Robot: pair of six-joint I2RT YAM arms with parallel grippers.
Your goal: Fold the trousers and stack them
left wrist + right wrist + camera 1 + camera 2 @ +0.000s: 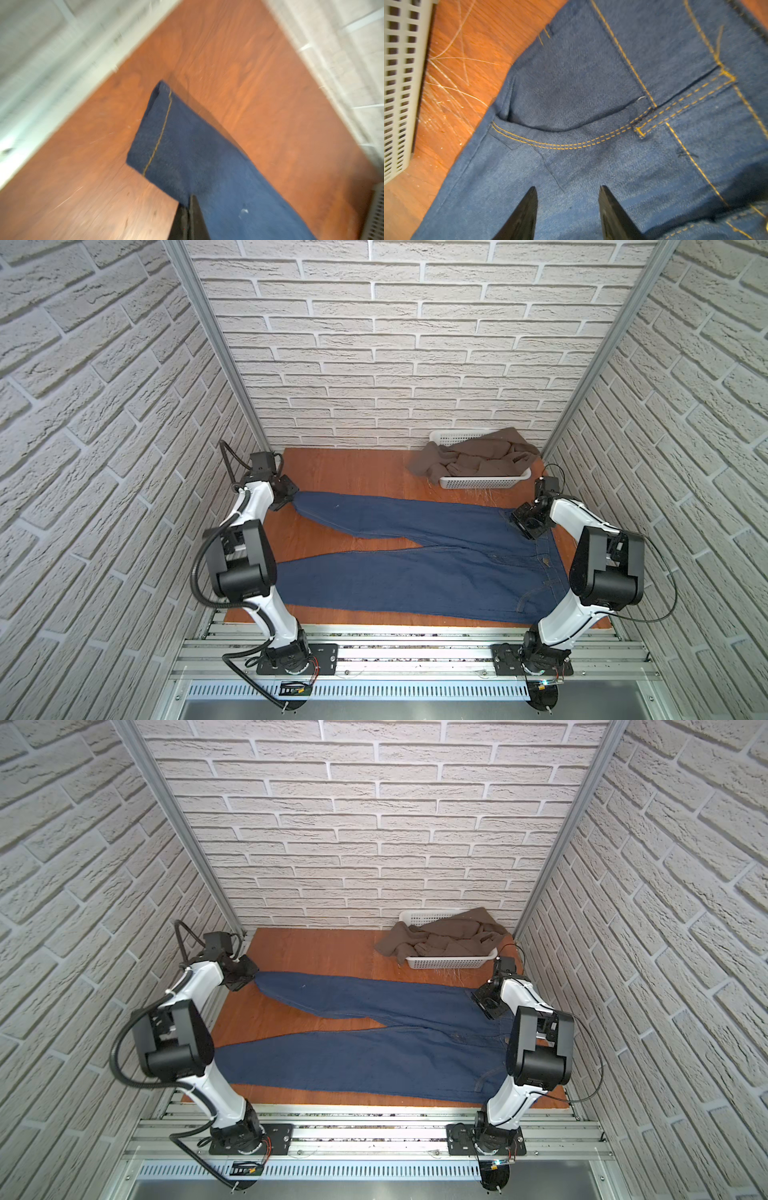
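Note:
I will next lift my left gripper toward the trousers' waist, then lower it to let go of the far leg's edge over the far leg's middle (362, 516), as that is between gripper and waist.
The dark blue trousers (415, 572) (374, 1052) lie flat on the wooden table (353, 468), waist to the right and both legs reaching left. My left gripper (293, 499) (252, 978) is shut on the side edge of the far leg, close to its hem. In the left wrist view the jaws (190, 197) pinch the denim (187, 145), and the hem end hangs slightly off the table. My right gripper (515, 520) (568, 188) stands open just above the front pocket area (591, 93) near the waist, holding nothing.
A white plastic basket (482, 482) (449, 962) stands at the back right, close behind the trousers' waist. A brown cloth (478, 456) spills over its left rim. Brick-pattern walls close in the table's left, right and back edges.

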